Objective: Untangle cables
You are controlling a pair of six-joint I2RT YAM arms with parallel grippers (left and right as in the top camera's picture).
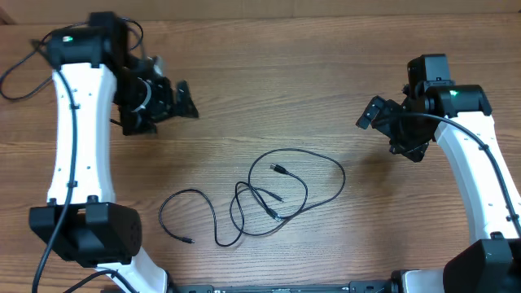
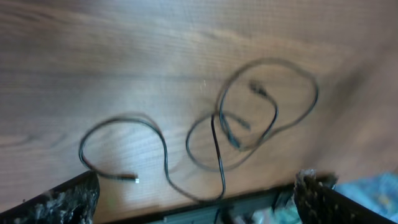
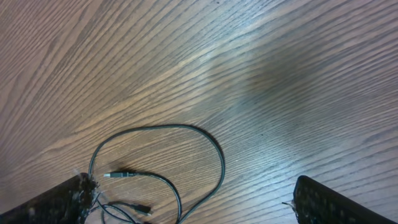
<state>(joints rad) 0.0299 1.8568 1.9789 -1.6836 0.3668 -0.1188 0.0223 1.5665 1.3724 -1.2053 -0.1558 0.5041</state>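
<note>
I will next move my left gripper down and toward the right in the overhead view, onto the bend that the piece of cable from the separate loop (image 1: pixel 175 195) makes at the edge of the tangle.
Thin black cables (image 1: pixel 259 192) lie in loose, overlapping loops on the wooden table at the middle front. One strand runs left into a separate loop (image 1: pixel 175 195) ending in a small plug (image 1: pixel 189 241). My left gripper (image 1: pixel 167 110) hovers open at the back left, well apart from them. My right gripper (image 1: pixel 389 134) hovers open at the right, also apart. The left wrist view shows the whole tangle (image 2: pixel 214 143), blurred, beyond the open left gripper (image 2: pixel 196 205). In the right wrist view one loop (image 3: pixel 221 162) and a silver-tipped plug (image 3: pixel 109 175) lie by the open right gripper (image 3: pixel 193 208).
Both white arms rise from black bases at the front corners (image 1: pixel 81 232) (image 1: pixel 488 260). Another loose black cable (image 1: pixel 16 77) lies on the table at the back left. The table's front edge (image 2: pixel 249 199) runs just past the tangle.
</note>
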